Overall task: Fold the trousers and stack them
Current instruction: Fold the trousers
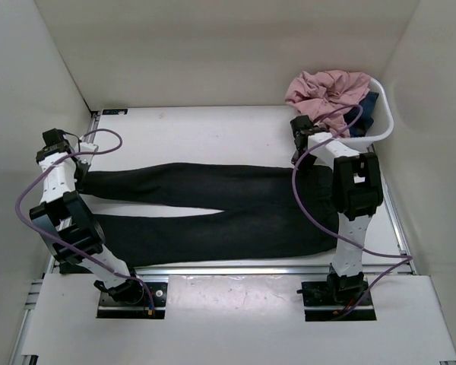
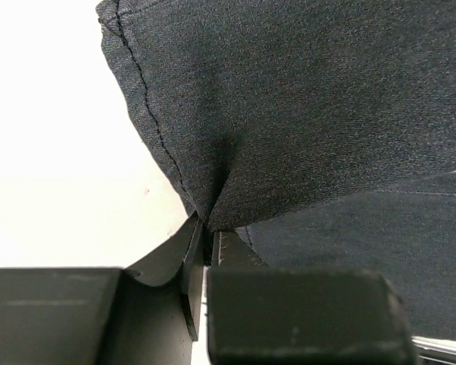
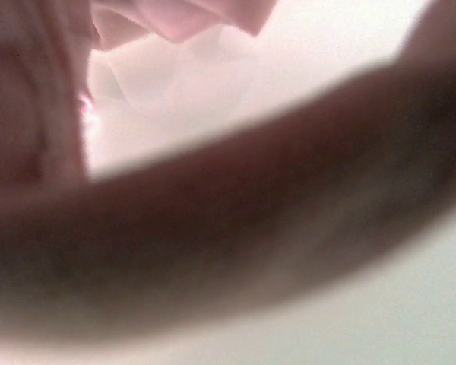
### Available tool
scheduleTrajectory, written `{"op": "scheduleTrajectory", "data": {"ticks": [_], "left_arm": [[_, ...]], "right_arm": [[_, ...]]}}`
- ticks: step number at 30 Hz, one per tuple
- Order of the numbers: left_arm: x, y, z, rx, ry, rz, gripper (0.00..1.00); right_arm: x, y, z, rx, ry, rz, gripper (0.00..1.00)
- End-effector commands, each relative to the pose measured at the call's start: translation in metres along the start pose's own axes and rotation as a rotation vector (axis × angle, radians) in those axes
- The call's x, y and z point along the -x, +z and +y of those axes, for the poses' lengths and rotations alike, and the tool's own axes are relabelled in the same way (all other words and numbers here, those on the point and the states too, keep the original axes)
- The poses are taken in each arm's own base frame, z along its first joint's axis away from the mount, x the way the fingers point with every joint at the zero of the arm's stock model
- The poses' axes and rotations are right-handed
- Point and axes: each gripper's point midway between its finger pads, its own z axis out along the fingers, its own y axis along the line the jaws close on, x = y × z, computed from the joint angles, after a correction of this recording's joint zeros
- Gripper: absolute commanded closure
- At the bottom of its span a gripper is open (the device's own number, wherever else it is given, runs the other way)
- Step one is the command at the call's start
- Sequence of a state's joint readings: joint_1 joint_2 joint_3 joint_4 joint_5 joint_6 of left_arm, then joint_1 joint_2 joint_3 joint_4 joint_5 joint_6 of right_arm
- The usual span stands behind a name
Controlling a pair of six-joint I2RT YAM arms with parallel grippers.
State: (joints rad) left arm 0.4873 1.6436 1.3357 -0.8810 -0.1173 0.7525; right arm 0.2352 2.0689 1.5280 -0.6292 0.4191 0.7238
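My left gripper is holding the pinched hem and will carry it back over the near leg's cuff end (image 1: 112, 230) (image 2: 296, 255) and let go of it, because that leg is on the base side of the gripper.
The black trousers (image 1: 213, 209) lie flat across the table, legs pointing left and waist at the right. My left gripper (image 1: 82, 173) is at the cuff of the far leg. In the left wrist view it (image 2: 207, 228) is shut on a pinch of the hem, and the fabric (image 2: 304, 114) rises from the jaws. My right gripper (image 1: 299, 156) hangs over the far edge of the waist. Its fingers do not show in the right wrist view, which is blurred by a dark band across it.
A white basket (image 1: 387, 114) stands at the back right corner. It holds a pink garment (image 1: 327, 87), also in the right wrist view (image 3: 190, 19), and a dark blue garment (image 1: 365, 110). White walls enclose the table on three sides.
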Motion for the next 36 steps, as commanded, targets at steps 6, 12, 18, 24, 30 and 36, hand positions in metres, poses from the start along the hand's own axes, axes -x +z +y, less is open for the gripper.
{"op": "scheduleTrajectory", "data": {"ticks": [6,12,18,24,30,36], "left_arm": [[0.015,-0.032,0.012,0.035,-0.010,-0.104,0.86],[0.013,-0.033,0.010,0.034,-0.010,-0.103,0.86],[0.008,-0.032,0.015,0.040,-0.027,-0.096,0.86],[0.006,-0.030,0.025,0.049,-0.047,-0.091,0.86],[0.002,-0.033,0.023,0.057,-0.038,-0.085,0.86],[-0.008,-0.040,0.037,0.091,-0.057,-0.090,0.86]], "right_arm": [[0.044,-0.025,-0.002,-0.031,-0.055,-0.033,1.00],[0.042,-0.041,-0.015,-0.034,0.006,-0.065,1.00],[0.033,-0.064,-0.034,-0.023,0.053,-0.092,1.00],[0.033,-0.071,-0.031,0.036,0.017,-0.080,0.87],[-0.001,-0.075,-0.053,0.033,0.124,-0.050,1.00],[-0.017,-0.107,-0.109,-0.048,0.211,-0.126,1.00]]}}
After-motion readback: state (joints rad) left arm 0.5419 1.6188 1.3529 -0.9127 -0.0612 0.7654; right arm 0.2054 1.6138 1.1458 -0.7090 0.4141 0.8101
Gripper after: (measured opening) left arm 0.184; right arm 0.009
